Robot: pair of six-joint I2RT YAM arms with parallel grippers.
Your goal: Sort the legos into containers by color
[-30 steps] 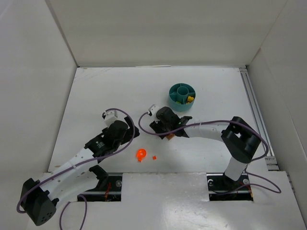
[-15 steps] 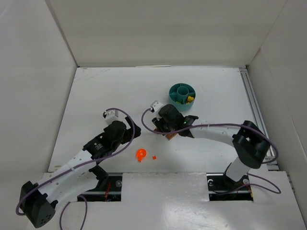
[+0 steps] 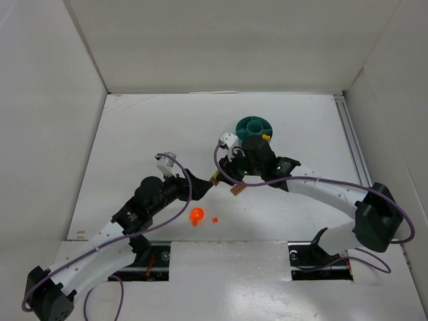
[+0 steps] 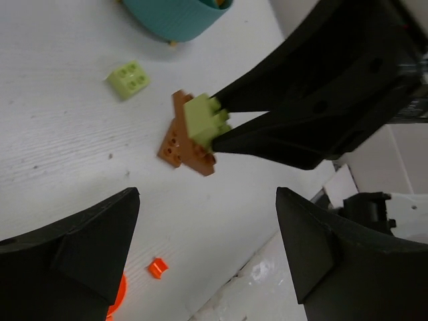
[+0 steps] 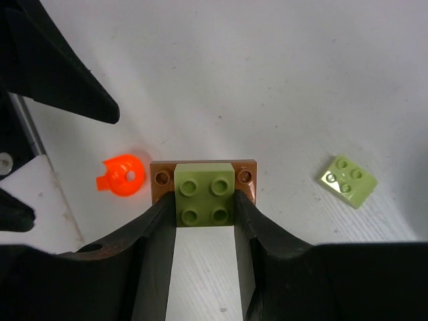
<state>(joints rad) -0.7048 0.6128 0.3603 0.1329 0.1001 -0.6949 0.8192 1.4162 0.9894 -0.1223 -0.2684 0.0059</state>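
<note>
I will next swing my right gripper outward over the teal tub (image 3: pixel 242 127) and release the pale yellow-green brick, because the tub is outward and to the gripper's right in the top view.
My right gripper (image 5: pixel 204 200) is shut on a pale yellow-green brick (image 5: pixel 204 192) stacked on a brown plate (image 5: pixel 160 176), well above the table. The stack also shows in the left wrist view (image 4: pixel 204 122) and, as a brown spot, in the top view (image 3: pixel 236 190). My left gripper (image 4: pixel 207 195) is open and empty, just left of the stack. A second pale green brick (image 5: pixel 346 180) lies loose nearby. A roundish orange piece (image 3: pixel 196 215) and a tiny orange brick (image 3: pixel 215 219) lie in front. The teal tub (image 3: pixel 242 127) stands behind and holds yellow pieces (image 3: pixel 265 138).
White walls close the table at the left, back and right. A metal rail (image 3: pixel 354 157) runs along the right edge. The two arm bases sit in cut-outs at the near edge. Purple cables loop off both arms.
My right wrist has swung right toward the tub while the held stack stayed near the same spot. My left gripper has moved up and right, closer to the stack.
</note>
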